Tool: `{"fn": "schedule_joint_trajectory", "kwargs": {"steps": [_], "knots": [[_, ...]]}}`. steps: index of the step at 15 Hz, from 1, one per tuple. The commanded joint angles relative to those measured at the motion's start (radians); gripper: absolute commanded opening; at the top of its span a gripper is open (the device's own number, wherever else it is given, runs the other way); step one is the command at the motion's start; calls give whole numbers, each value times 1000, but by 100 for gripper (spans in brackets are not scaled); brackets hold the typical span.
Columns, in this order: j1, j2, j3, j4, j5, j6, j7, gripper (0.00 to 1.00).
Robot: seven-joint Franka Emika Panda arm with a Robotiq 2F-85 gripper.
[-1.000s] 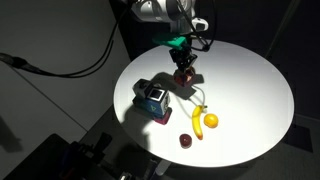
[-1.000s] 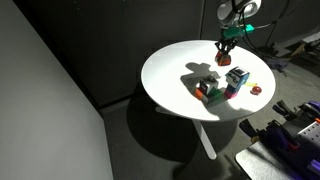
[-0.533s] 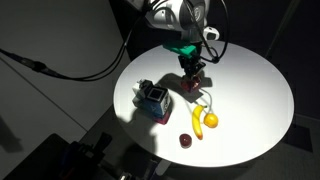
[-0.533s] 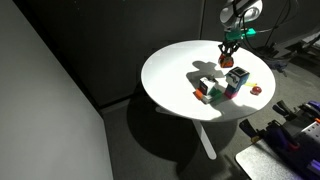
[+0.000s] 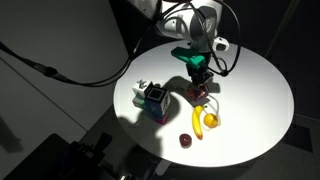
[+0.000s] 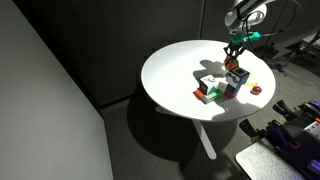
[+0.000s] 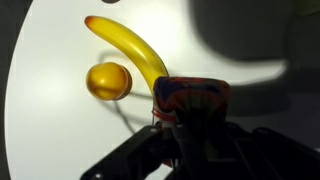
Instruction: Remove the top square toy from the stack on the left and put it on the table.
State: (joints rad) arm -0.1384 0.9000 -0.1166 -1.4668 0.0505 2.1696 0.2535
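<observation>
My gripper should move the red square toy away next and lower it onto the white table, because the toy covers the end of the banana in the wrist view.
My gripper [image 5: 200,82] is shut on a red square toy with blue markings [image 5: 199,94] and holds it well above the white table [image 5: 255,90], close to the banana. The wrist view shows the toy [image 7: 190,97] between the dark fingers of the gripper [image 7: 192,118], right beside the banana's end. The stack of coloured blocks [image 5: 153,101] stands on the near left of the table, apart from the gripper. In an exterior view the gripper [image 6: 236,62] hangs over the toy [image 6: 238,73] behind the stack [image 6: 214,90].
A yellow banana [image 5: 199,122] and an orange ball [image 5: 211,120] lie just in front of the held toy; both show in the wrist view, the banana [image 7: 130,50] and the ball [image 7: 108,80]. A small dark red object [image 5: 186,140] lies near the front edge.
My gripper has carried the red toy away from the far middle of the table, towards the banana and lower, nearer the tabletop. The stack has not moved.
</observation>
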Motion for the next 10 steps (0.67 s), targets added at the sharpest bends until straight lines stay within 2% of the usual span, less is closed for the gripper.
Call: {"fn": "schedule_joint_trajectory", "kwargs": {"steps": [1, 10], "knots": [[-14, 36, -11, 50, 26, -15, 13, 8], [-8, 90, -14, 107, 28, -19, 48, 8]]}}
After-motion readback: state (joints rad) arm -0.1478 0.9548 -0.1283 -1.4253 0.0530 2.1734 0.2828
